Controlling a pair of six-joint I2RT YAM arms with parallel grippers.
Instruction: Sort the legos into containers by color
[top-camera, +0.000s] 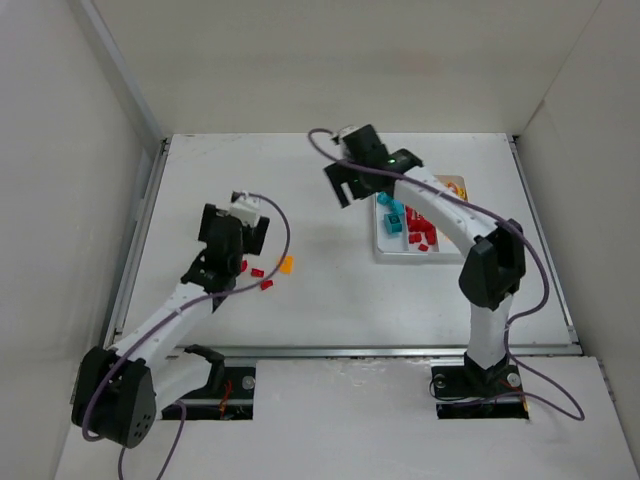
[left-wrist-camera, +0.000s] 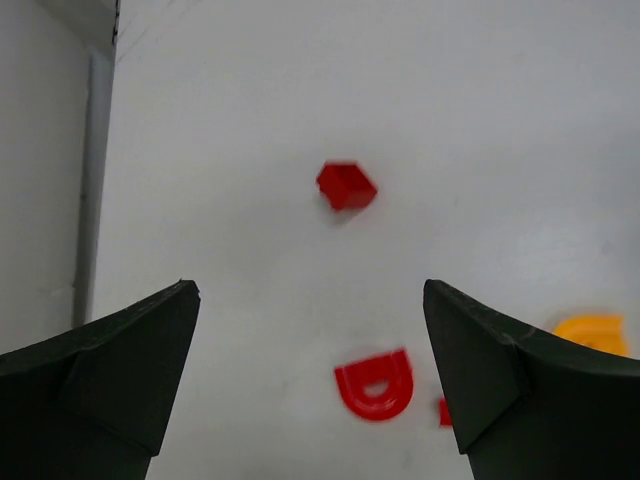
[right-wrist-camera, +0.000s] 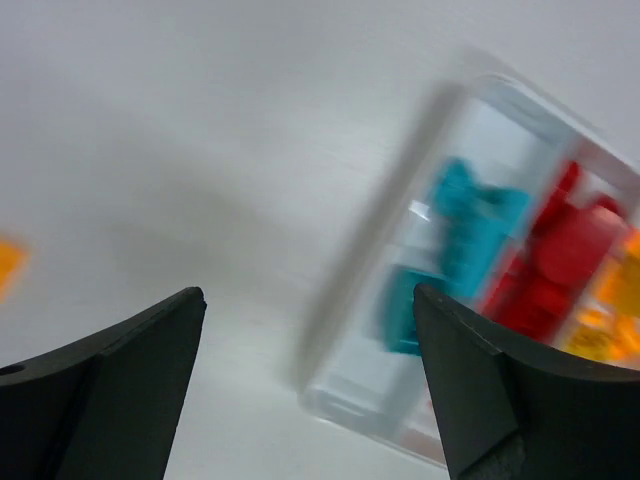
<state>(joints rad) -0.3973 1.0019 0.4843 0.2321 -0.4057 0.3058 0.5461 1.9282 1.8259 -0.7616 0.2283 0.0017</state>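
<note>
The orange piece (top-camera: 286, 265) lies below my right gripper, to the left in the top view, outside the tray (top-camera: 379, 238). I need to move my right gripper to that side and down around the piece.
Loose legos lie on the white table: four red ones (top-camera: 257, 272) and an orange one (top-camera: 286, 264). My left gripper (top-camera: 232, 246) is open and empty just above them. In the left wrist view a red arch (left-wrist-camera: 375, 383) lies between its fingers, a red brick (left-wrist-camera: 346, 186) lies further ahead, and an orange piece (left-wrist-camera: 594, 333) sits at the right. The white tray (top-camera: 379, 238) holds teal (top-camera: 394, 216), red (top-camera: 422, 232) and orange bricks. My right gripper (top-camera: 345, 185) is open and empty, left of the tray. The right wrist view shows the tray (right-wrist-camera: 352, 392) blurred, with teal bricks (right-wrist-camera: 470, 215).
White walls enclose the table on the left, back and right. A metal rail (top-camera: 380, 351) runs along the table's near edge. An orange piece (right-wrist-camera: 8, 262) shows at the left edge of the right wrist view.
</note>
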